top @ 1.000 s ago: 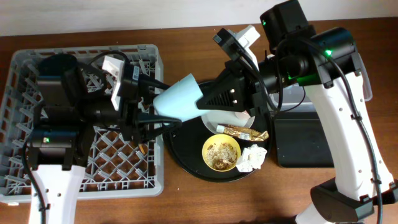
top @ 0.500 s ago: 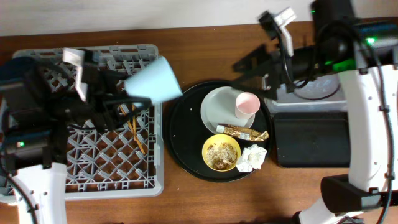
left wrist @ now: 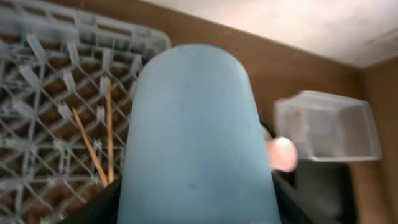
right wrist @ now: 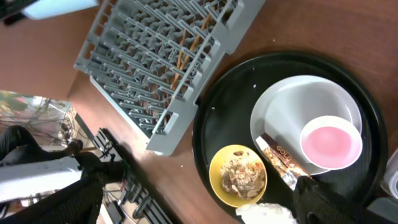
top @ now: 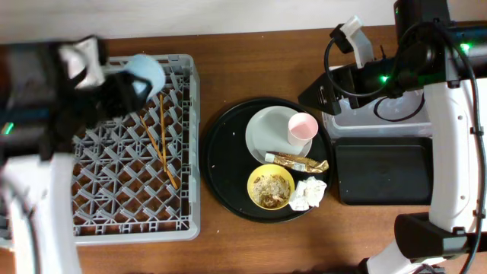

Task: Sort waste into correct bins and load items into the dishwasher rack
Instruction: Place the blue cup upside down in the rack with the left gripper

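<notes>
Next, my left gripper lowers the light-blue cup onto the rack's far part between the chopsticks and the rack's edge by the round tray, since that part's free.
My left gripper (left wrist: 196, 208) is shut on the light-blue cup (left wrist: 196, 130) and holds it above the far part of the grey dishwasher rack (top: 192, 183). Two chopsticks (top: 162, 144) lie on the rack floor. My right gripper (top: 316, 95) stands open and empty, above the table's right side near the clear tub (top: 380, 114). On the round black tray (top: 224, 164) a pink cup (top: 302, 127) stands on the pale plate (top: 266, 133). Beside them are the gold foil wrapper (top: 297, 162), a yellow bowl (top: 270, 186) of scraps and a white napkin (top: 308, 192).
The shallow black rectangular tray (top: 384, 171) sits in front of the clear tub at the right. Bare wood shows between the rack and the round tray. The right arm's cables hang over the tub.
The right gripper opened, let go of the blue cup and drew back to the right. The left gripper carried the cup leftward from the round tray to above the rack.
</notes>
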`<state>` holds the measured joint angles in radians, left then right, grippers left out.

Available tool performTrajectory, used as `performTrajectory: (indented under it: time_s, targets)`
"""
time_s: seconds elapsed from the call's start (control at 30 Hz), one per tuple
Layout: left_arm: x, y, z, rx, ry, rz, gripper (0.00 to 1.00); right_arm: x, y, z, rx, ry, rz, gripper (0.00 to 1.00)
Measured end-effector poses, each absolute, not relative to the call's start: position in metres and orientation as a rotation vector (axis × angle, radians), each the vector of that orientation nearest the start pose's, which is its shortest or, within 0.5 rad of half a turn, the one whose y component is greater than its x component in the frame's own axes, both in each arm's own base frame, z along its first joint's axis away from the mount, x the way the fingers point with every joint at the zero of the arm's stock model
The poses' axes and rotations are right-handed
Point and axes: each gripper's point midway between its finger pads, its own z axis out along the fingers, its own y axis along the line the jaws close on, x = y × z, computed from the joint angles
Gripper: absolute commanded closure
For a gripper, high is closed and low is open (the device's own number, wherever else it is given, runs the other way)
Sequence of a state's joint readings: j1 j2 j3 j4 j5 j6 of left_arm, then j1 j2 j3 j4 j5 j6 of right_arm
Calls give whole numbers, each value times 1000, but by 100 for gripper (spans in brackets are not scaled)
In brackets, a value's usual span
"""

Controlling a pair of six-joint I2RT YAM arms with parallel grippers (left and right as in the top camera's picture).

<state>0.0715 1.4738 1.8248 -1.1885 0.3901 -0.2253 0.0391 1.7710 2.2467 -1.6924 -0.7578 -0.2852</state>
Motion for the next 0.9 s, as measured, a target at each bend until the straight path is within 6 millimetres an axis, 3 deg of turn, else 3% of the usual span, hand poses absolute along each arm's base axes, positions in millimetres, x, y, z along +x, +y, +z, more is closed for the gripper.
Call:
performTrajectory:
  time_s: [0.1,0.17,0.27,0.33,0.4,0.5,0.53,0.57,0.6,0.9]
  targets:
    - [396,-49,292,-157,2585,-400,63,327,131,351,-589,2486,947,1]
    - [422,-54,237,-149,2720,-323,63,327,131,351,-588,2488,948,1]
    - [434,-55,181,-155,2855,-266,63,327,131,351,-588,2487,947,1]
    - [437,-56,160,-151,2901,-250,63,327,131,351,-588,2487,947,1]
    - [441,-56,148,-142,2925,-242,59,327,131,351,-588,2487,947,1]
    - [441,-56,142,-135,2937,-238,41,327,131,351,-588,2487,947,1]
    - [441,-56,142,-134,2938,-238,19,327,131,351,-588,2487,947,1]
    - [440,-55,141,-135,2941,-233,7,327,131,351,-589,2487,947,1]
    - [440,-55,141,-138,2942,-233,1,327,131,351,-588,2487,947,1]
    - [439,-54,148,-127,2944,-227,1,327,130,350,-587,2490,944,1]
